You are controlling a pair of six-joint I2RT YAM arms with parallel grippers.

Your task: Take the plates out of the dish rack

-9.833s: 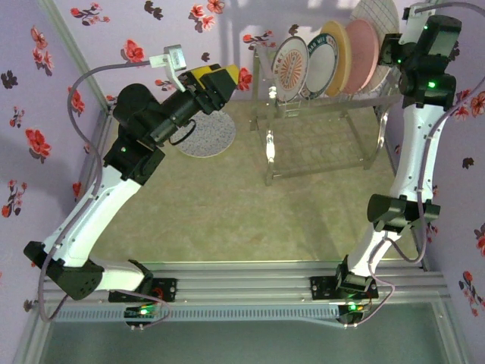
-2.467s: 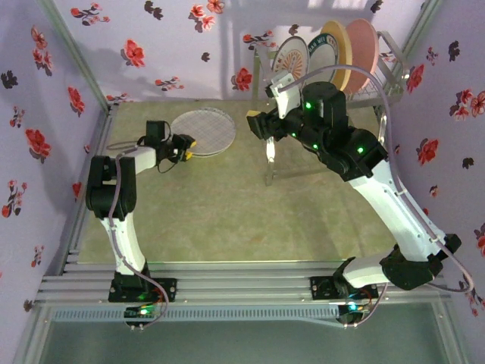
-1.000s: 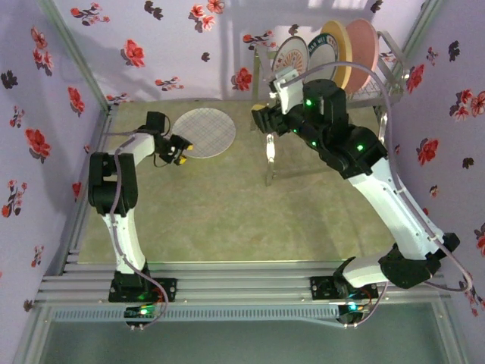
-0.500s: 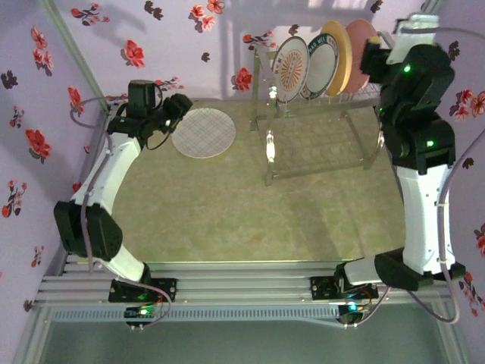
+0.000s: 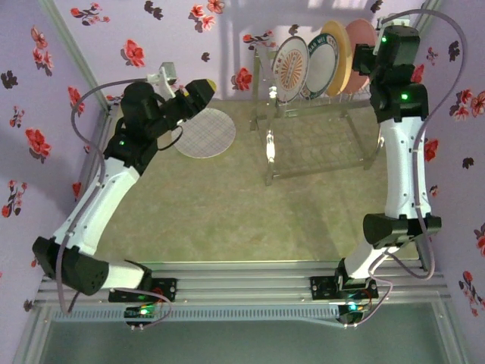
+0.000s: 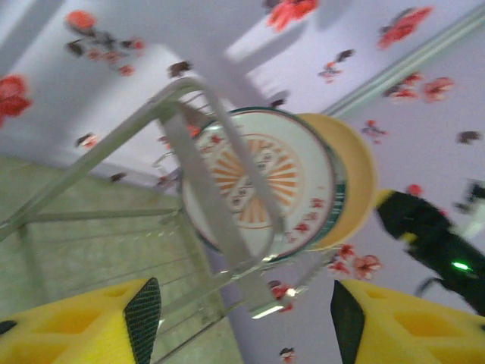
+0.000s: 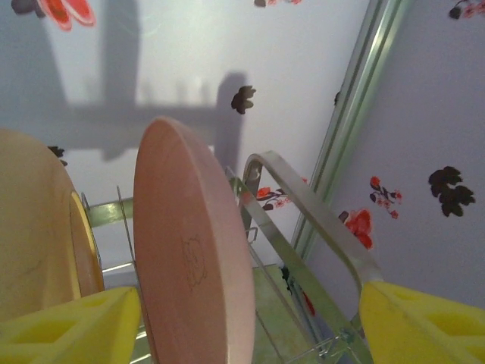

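Note:
My right gripper should move sideways and slightly down onto the pink plate's near edge [image 7: 239, 322].
The chrome dish rack [image 5: 318, 114] stands at the back right with several plates upright in it: orange-sunburst [image 5: 290, 68], green-rimmed [image 5: 320, 65], yellow [image 5: 337, 67] and pink [image 5: 359, 38]. A white plate with a grey grid [image 5: 203, 133] lies flat on the table. My left gripper [image 5: 200, 91] hangs open above that plate's far edge and faces the rack; its wrist view shows the sunburst plate [image 6: 261, 186] and nothing between the open gripper [image 6: 244, 318]. My right gripper [image 5: 362, 61] is open at the pink plate [image 7: 193, 265], whose edge lies between the spread fingers of that gripper [image 7: 246, 326].
Flowered purple walls close the table in at the back and sides. The rack's curved end tube [image 7: 303, 205] runs just right of the pink plate. The yellow plate's back [image 7: 30, 227] stands close on its left. Green table surface [image 5: 227, 205] lies open in front of the rack.
My left gripper has let go of the grid plate, opened wider, lifted and turned toward the rack. My right arm has swung back to the rack's right end, at the pink plate.

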